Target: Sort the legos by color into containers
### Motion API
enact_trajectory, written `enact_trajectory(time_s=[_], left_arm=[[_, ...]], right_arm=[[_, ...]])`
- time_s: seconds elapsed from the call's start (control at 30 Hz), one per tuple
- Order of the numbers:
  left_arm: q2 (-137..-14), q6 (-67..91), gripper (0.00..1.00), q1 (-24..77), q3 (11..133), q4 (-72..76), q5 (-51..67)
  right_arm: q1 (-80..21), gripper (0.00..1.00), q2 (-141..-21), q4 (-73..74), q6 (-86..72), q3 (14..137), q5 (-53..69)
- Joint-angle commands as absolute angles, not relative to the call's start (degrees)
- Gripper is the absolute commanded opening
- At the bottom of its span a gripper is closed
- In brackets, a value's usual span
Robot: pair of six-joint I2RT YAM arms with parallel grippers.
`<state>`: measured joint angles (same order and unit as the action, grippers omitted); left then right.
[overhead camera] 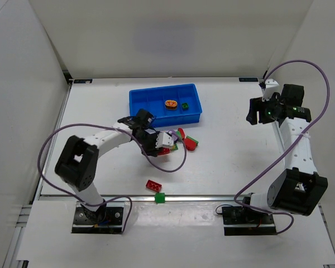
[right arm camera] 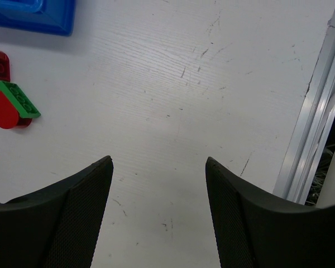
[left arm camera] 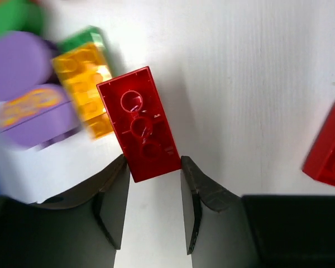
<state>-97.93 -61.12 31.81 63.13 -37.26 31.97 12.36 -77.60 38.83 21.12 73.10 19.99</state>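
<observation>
The section of the blue tray beside the orange oval (overhead camera: 171,104) is empty, so I will lift my left gripper up and outward over the blue tray (overhead camera: 138,99) and let go of the red brick there.
My left gripper (overhead camera: 157,146) is low over the brick pile in the middle of the table. In the left wrist view its fingertips (left arm camera: 120,167) pinch the near end of a red brick (left arm camera: 139,129) that lies underside up. Two purple ovals (left arm camera: 28,109), a yellow brick (left arm camera: 85,89) and a green brick (left arm camera: 82,39) lie just left of it. The blue tray (overhead camera: 138,99) holds an orange oval (overhead camera: 171,104) and a green brick (overhead camera: 185,105) in separate compartments. My right gripper (overhead camera: 262,113) is open, empty and raised at the right.
A red brick (overhead camera: 153,185) and a green brick (overhead camera: 159,197) lie near the front edge. More red and green bricks (overhead camera: 190,143) lie right of the pile and show in the right wrist view (right arm camera: 19,99). A metal rail (right arm camera: 312,134) borders the table's right side.
</observation>
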Motion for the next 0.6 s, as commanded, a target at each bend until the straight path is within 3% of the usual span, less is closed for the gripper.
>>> enact_trajectory(time_s=[0.0, 0.2, 0.57], left_arm=[[-87.2, -59.2, 0.34, 29.7, 64.1, -38.4, 35.6], [-83.0, -48.3, 0.34, 28.4, 74.8, -40.1, 33.6], [-111.4, -29.8, 0.34, 21.5, 106.4, -39.6, 21.5]], right_arm=[[12.6, 0.71, -77.0, 36.4, 20.0, 73.6, 22.6], [12.7, 0.71, -77.7, 35.7, 18.5, 74.0, 24.7], [12.2, 0.72, -78.7, 36.2, 17.2, 76.7, 25.7]])
